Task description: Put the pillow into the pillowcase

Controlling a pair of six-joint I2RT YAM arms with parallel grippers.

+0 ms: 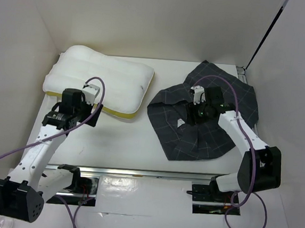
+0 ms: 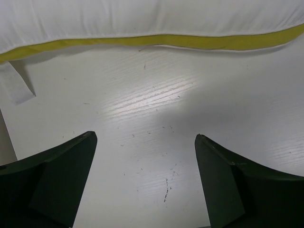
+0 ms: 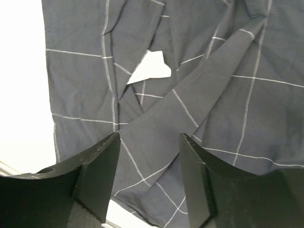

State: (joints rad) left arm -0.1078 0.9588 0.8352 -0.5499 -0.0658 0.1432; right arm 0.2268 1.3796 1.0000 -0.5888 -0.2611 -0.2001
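My right gripper is going down and outward along the diagonal fold next, onto the folded hem [image 1: 187,129] [image 3: 183,105] beside the white patch, since the hem lies turned over on top.
The white pillow [image 1: 99,80] lies flat at the back left of the table, its yellow band along the near edge. In the left wrist view the band [image 2: 156,42] runs across the top and a small white tag [image 2: 14,85] lies at the left. My left gripper [image 2: 145,142] is open and empty over bare table, just short of that edge. The dark grey checked pillowcase [image 1: 205,116] lies crumpled at the back right. My right gripper [image 3: 149,142] is open, low over a fold of the pillowcase [image 3: 190,95], with the cloth still below the jaws.
White walls close in the table on the left, back and right. A metal rail [image 1: 136,172] runs along the near edge between the arm bases. Purple cables [image 1: 98,88] loop over both arms. Bare white table [image 1: 123,143] lies between pillow and pillowcase.
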